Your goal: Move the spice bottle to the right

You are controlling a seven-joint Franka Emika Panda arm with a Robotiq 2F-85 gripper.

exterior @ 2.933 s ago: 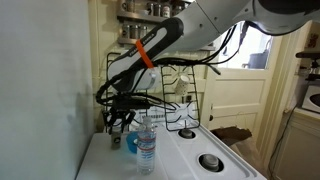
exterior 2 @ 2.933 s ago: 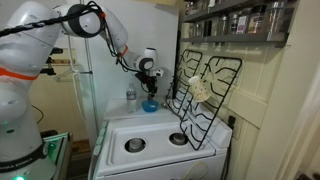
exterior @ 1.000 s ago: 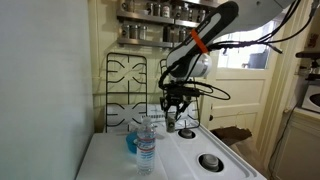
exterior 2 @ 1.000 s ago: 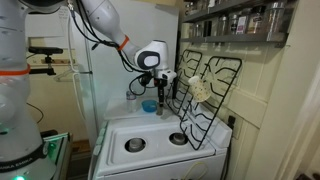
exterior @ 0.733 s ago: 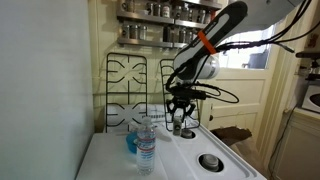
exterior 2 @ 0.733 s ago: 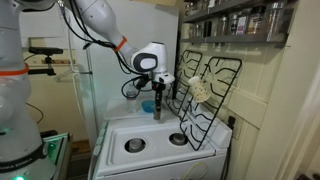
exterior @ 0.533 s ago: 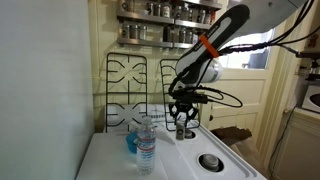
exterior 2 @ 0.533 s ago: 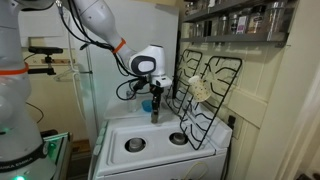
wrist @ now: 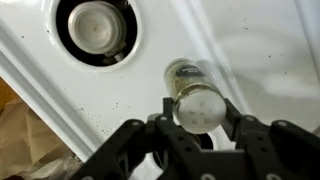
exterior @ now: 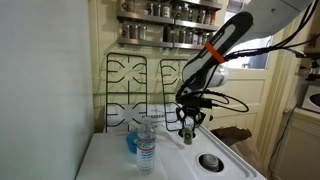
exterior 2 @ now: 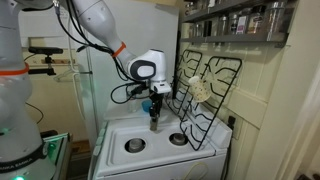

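Note:
The spice bottle's base is still hanging clear of the surface. I need to move my gripper down onto the white stove top between the burners next.
The spice bottle (wrist: 196, 100) is a small greyish jar with a pale cap. My gripper (wrist: 197, 112) is shut on it, a finger on each side, and holds it above the white stove top. In both exterior views the gripper (exterior: 188, 128) (exterior 2: 154, 118) hangs over the middle of the stove with the spice bottle (exterior: 188, 133) (exterior 2: 154, 122) in its fingers. The bottle's base is off the surface.
A clear water bottle (exterior: 146, 146) with a white label and a blue bowl (exterior: 132, 142) stand at the stove's left back. Black grates (exterior: 135, 95) (exterior 2: 205, 95) lean on the wall. A burner (wrist: 97, 28) lies below the gripper. Jars (exterior: 160, 10) line a shelf above.
My gripper has carried the spice bottle from beside the water bottle and blue bowl rightward across the stove, to above its middle.

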